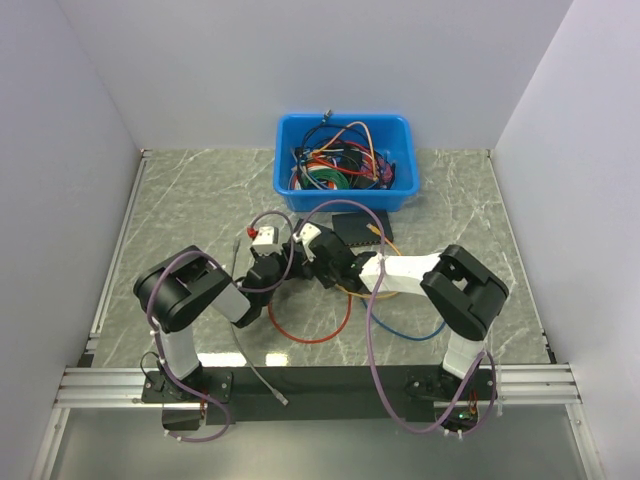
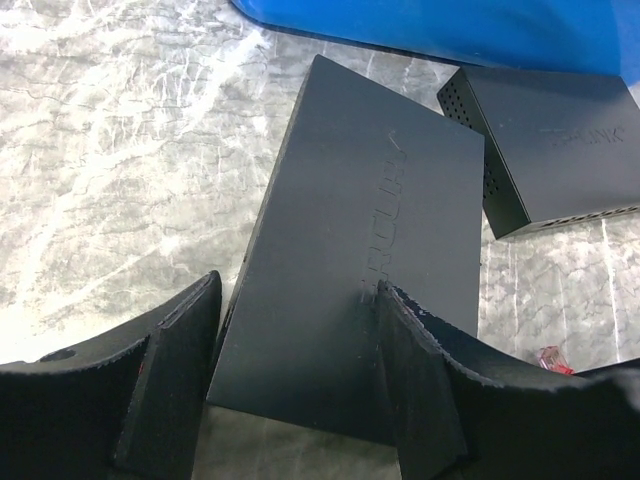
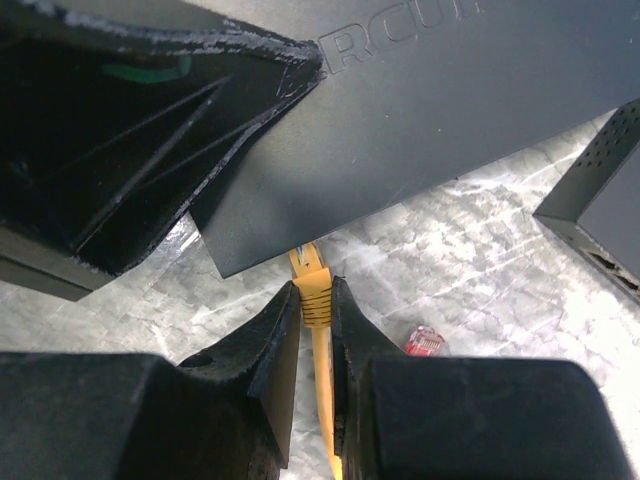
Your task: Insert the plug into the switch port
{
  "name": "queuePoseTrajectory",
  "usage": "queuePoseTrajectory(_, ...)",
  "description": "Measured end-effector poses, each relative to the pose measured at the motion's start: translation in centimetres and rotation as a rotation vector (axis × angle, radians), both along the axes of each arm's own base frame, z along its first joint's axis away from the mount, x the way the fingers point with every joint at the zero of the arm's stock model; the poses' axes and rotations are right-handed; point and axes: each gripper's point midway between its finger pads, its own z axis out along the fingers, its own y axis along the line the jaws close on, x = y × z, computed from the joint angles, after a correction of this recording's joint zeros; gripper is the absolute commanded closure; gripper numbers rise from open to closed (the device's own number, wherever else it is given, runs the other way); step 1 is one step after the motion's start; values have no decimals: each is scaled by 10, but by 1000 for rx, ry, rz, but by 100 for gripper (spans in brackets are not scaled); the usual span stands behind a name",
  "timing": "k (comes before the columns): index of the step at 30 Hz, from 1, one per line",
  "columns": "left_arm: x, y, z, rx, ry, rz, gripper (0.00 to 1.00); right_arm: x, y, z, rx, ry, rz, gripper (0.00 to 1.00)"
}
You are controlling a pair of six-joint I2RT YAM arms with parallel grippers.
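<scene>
Next, my right gripper draws back together with the held switch, then opens off the boot, as the connector tip already reaches under the switch's near edge (image 3: 302, 248).
My left gripper (image 2: 298, 290) straddles a flat black switch (image 2: 370, 200): one finger (image 2: 180, 370) is against its left edge, the other (image 2: 420, 380) lies on its top face. The switch also fills the top of the right wrist view (image 3: 430, 100). My right gripper (image 3: 315, 300) is shut on the ribbed boot of a yellow cable (image 3: 314, 290). That cable's connector tip (image 3: 306, 258) reaches under the switch's near edge. The ports are hidden. A thin blue cable (image 1: 410, 333) lies on the table by the right arm; its plug is not in view.
A second black switch (image 2: 560, 150) lies to the right of the held one. A loose red connector (image 3: 425, 342) rests on the table nearby. A blue bin (image 1: 345, 150) of tangled cables stands behind. A red cable loop (image 1: 310, 335) lies between the arms.
</scene>
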Motion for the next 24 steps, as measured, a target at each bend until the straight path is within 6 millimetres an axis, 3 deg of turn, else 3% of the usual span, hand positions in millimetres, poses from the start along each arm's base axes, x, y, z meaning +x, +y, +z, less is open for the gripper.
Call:
queuePoseTrajectory(10, -9, -15, 0, 6, -26, -36, 31, -4, -10, -1, 31, 77, -81, 100)
queuePoseTrajectory(16, -13, -22, -4, 27, -11, -54, 23, -6, -16, 1, 29, 85, -88, 100)
queuePoseTrajectory(24, -9, -31, -6, 37, 19, -12, 20, -10, -26, 2, 151, -21, -115, 100)
